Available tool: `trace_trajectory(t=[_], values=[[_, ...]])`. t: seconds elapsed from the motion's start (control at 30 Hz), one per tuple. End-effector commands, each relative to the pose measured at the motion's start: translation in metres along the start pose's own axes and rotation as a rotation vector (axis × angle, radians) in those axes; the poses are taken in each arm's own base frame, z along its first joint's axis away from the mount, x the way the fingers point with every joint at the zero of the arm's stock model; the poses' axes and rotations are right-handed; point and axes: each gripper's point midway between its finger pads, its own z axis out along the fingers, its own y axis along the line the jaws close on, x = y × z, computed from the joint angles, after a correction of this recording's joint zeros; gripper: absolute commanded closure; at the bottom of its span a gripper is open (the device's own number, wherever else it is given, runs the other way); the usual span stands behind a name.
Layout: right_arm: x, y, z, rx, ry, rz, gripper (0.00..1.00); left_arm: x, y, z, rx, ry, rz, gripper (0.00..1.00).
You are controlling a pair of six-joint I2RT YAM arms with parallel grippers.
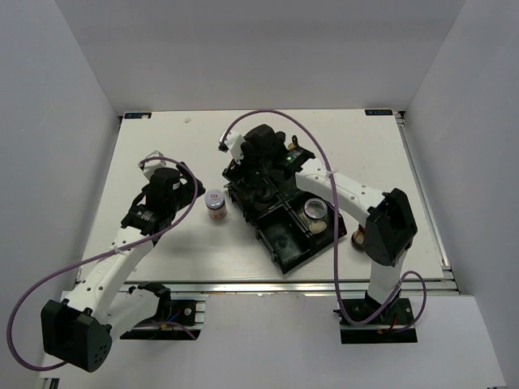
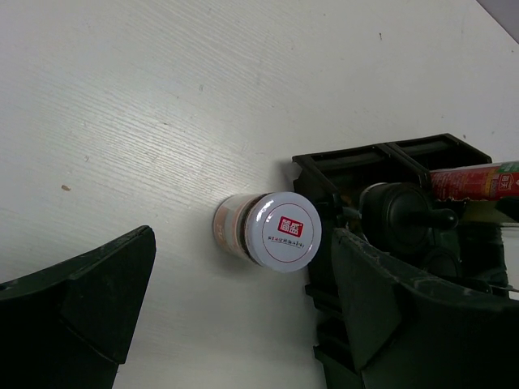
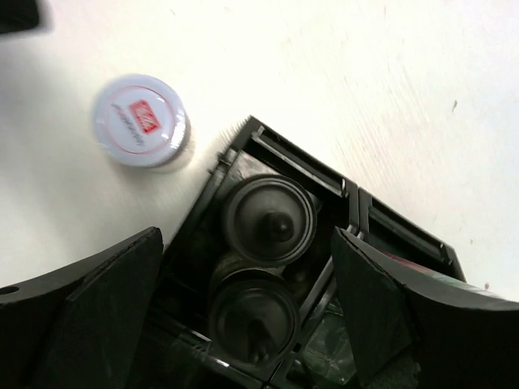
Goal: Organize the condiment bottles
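The white-lidded jar (image 1: 215,200) is outside the tray, so the robot's right gripper needs to move past the tray's rim to the left in the top view and down over the jar's lid.
A short white-lidded jar (image 1: 215,200) stands on the table just left of the black tray (image 1: 293,253). My left gripper (image 1: 189,194) is open and empty. In the left wrist view (image 2: 243,312) the jar (image 2: 280,231) stands just ahead of its fingers. My right gripper (image 1: 261,172) is open and empty, hovering over the tray's far-left compartment. In the right wrist view (image 3: 247,300) two black-capped bottles (image 3: 269,219) (image 3: 254,318) stand upright side by side in that compartment, between the jaws. A clear jar (image 1: 315,212) sits in a right compartment. A red-labelled bottle (image 2: 474,180) stands upright in the tray.
The tray rim (image 2: 381,156) lies close to the right of the white-lidded jar, which also shows in the right wrist view (image 3: 139,120). A small dark bottle (image 1: 358,240) stands by the right arm's elbow, outside the tray. White walls enclose the table.
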Motion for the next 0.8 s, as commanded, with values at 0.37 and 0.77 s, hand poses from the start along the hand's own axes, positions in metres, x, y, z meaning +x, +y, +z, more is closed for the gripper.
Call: trace_trajectory(t=[0.37,0.77], values=[[-0.042,0.079,-0.005,-0.161,-0.130,-0.082,0.11,-0.026,-0.009,-0.026,0.061,-0.075,-0.062,0.02],[-0.032,0.079,0.063,-0.114,-0.068,-0.033,0.11,-0.032,0.002,-0.039,0.040,-0.116,-0.093,0.02]])
